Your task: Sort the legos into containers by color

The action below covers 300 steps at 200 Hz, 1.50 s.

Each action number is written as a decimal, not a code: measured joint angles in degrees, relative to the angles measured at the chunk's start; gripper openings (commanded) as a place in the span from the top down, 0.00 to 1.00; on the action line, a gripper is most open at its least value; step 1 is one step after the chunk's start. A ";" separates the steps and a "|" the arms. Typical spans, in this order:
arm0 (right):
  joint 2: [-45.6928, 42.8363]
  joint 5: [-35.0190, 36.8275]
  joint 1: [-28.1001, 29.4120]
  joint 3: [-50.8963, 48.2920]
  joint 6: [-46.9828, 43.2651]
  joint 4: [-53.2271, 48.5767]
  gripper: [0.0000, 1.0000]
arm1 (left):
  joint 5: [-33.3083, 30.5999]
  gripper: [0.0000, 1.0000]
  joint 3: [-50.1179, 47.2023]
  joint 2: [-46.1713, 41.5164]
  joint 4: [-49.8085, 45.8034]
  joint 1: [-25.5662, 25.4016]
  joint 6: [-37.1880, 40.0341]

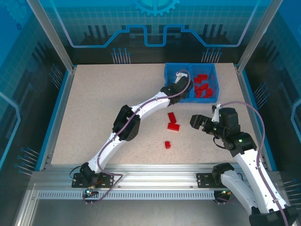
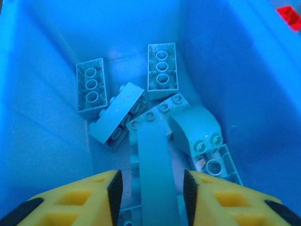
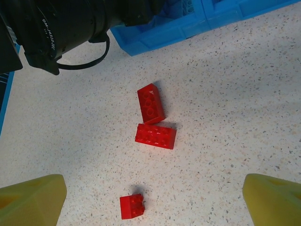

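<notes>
The long red brick is still loose outside the bin (image 1: 213, 69), below my right gripper on the side toward the table's middle. I will next move my right gripper down and toward the table's middle, astride the brick.
My left gripper (image 1: 176, 81) reaches down into the left compartment (image 2: 42, 141) of the blue bin (image 1: 213, 69). It is open (image 2: 151, 190), and a long light blue brick (image 2: 155, 165) lies between its pads with a gap on each side. Several more light blue bricks (image 2: 161, 70) lie under it. The right compartment holds several red bricks (image 1: 203, 87). Three red bricks lie on the table: a long one (image 3: 150, 103), a wide one (image 3: 155, 136) and a small one (image 3: 132, 206). My right gripper (image 1: 200, 123) hangs wide open (image 3: 154, 193) above them, holding nothing.
The left arm (image 1: 141, 110) stretches diagonally across the table's middle, and its dark wrist (image 3: 66, 23) fills the upper left of the right wrist view. The bin's outer wall (image 3: 188, 26) stands just beyond the loose red bricks. Bare speckled tabletop (image 1: 94, 103) lies to the left.
</notes>
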 measured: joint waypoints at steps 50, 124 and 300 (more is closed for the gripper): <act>1.25 0.04 -0.20 0.00 -0.44 0.09 0.03 | 3.02 0.55 -10.60 -11.26 0.96 -0.11 -1.27; 18.99 1.97 8.98 1.31 -6.51 3.13 0.03 | 7.15 0.54 -59.45 -65.18 17.66 -8.26 2.05; 67.84 12.92 16.81 26.40 -13.79 10.75 0.50 | 25.29 0.01 -92.30 -108.34 -5.22 -8.52 36.46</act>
